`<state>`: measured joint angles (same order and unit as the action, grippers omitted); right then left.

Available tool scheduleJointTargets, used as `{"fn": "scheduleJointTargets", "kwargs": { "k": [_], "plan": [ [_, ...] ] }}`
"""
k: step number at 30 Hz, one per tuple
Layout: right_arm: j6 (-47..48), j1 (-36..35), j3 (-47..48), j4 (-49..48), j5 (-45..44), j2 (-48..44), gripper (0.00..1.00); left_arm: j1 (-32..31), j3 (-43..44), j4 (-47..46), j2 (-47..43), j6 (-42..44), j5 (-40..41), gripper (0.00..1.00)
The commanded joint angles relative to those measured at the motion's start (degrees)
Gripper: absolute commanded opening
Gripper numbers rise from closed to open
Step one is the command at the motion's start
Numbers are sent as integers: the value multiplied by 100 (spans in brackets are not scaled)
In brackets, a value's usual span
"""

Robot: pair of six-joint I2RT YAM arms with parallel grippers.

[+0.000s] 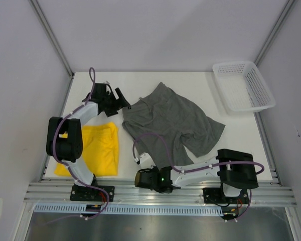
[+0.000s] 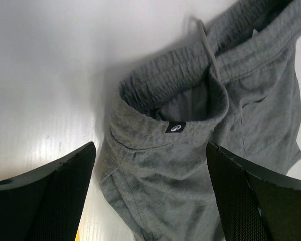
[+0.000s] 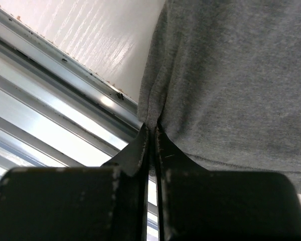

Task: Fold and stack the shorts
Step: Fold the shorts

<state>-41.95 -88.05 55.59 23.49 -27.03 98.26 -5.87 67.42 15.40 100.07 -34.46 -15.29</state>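
My left gripper is open, and the shorts' waistband corner [image 1: 126,111] [image 2: 122,131] shows between its fingers. It needs to go down onto that corner next, just beside the small dark label, and close on the cloth.
The grey-green shorts [image 1: 168,123] lie spread in the middle of the table, waistband to the far left. My left gripper [image 1: 124,100] is open just above the waistband corner [image 2: 155,150], which shows between its fingers with a small dark label. My right gripper [image 1: 149,176] is shut on the near hem of a grey leg [image 3: 220,75], pinching its edge at the table's front edge. The yellow shorts [image 1: 98,148] lie folded at the near left, partly under the left arm.
A white mesh basket [image 1: 243,85] stands at the far right corner. The metal rail [image 1: 160,193] runs along the front edge right under the right gripper; it also shows in the right wrist view [image 3: 65,105]. White walls enclose the table.
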Motion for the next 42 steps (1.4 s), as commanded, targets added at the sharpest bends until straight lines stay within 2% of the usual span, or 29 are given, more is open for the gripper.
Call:
{"fn": "scheduleJointTargets", "kwargs": {
  "k": [1,3,7,21,27,29,32,35,36,40,42],
  "plan": [
    [20,112,-119,-414,-13,-281,0,-81,-413,-835,-207,141,-535,91],
    [64,139,-163,-476,65,-333,0,-90,-598,-1205,-286,220,-694,91],
    [143,200,-198,-599,189,-360,0,-169,-625,-1294,-190,396,-756,87],
    [258,271,-330,-810,417,-641,0,-195,-106,-1153,715,475,-142,78],
    [275,271,-400,-837,479,-738,0,-195,114,-1012,979,264,368,58],
    [276,262,-426,-880,514,-808,0,-195,254,-977,1093,176,579,48],
    [258,262,-479,-872,523,-905,0,-187,403,-977,1199,62,623,30],
    [240,245,-506,-750,497,-1001,0,-134,413,-969,1199,-26,624,3],
    [258,236,-514,-732,505,-1019,0,-47,413,-942,1199,-61,563,0],
    [653,69,-515,-679,637,-1160,0,401,605,-820,1330,-289,-17,0],
    [960,-98,-479,-687,681,-1204,0,568,1061,-261,1514,-290,-79,0]
  ]
}}
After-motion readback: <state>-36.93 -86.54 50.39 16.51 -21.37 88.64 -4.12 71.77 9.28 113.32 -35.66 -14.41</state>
